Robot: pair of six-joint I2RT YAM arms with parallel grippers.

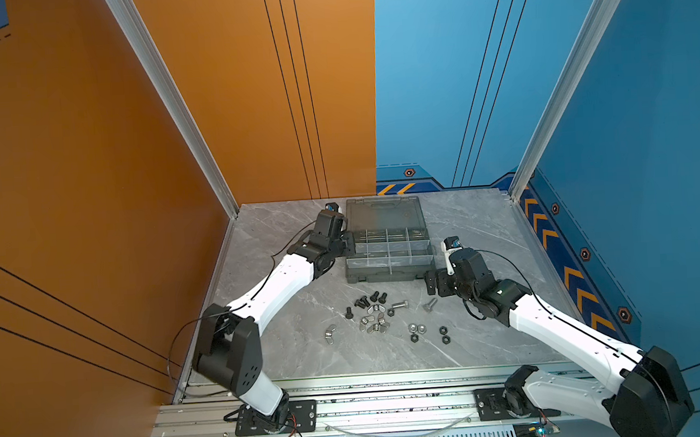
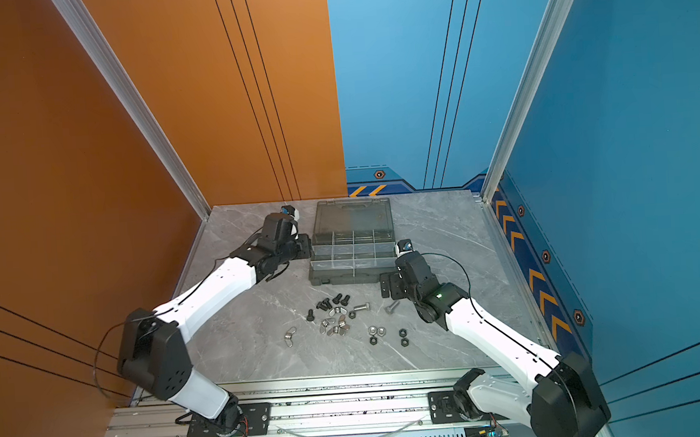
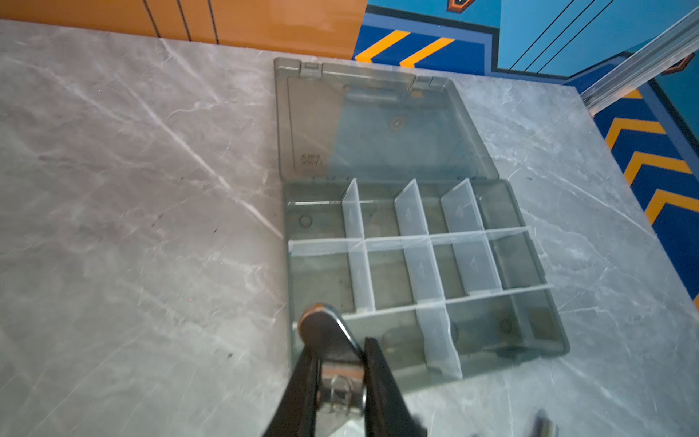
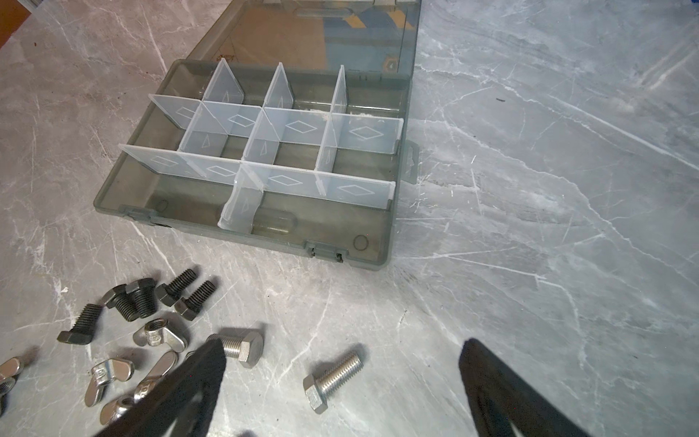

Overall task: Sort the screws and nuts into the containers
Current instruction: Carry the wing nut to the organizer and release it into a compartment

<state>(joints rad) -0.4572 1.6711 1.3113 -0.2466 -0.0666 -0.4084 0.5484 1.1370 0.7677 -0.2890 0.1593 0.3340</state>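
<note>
The middle row's nearest container (image 2: 322,253) lies bare below the left gripper, so the gripper needs to move over the case and down toward it to release the wing nut.
The dark grey organiser case (image 1: 389,274) lies open, its smoky lid (image 1: 385,213) flat behind, and its containers (image 3: 393,272) look bare. My left gripper (image 3: 340,352) is shut on a silver wing nut (image 3: 325,333), at the case's left edge (image 1: 348,244). My right gripper (image 4: 342,348) stands open just above a silver hex bolt (image 4: 333,378), off the case's front right corner (image 1: 431,283). On the table in front lie black screws (image 1: 370,299), a second silver bolt (image 1: 399,306), more wing nuts (image 1: 373,322), silver hex nuts (image 1: 416,328) and black hex nuts (image 1: 444,334).
One wing nut (image 1: 330,334) lies apart, left of the pile. The grey marble table (image 1: 289,348) is walled in orange on the left and blue on the right, with the back wall half orange, half blue. An aluminium rail (image 1: 372,401) with both arm bases runs along the front edge.
</note>
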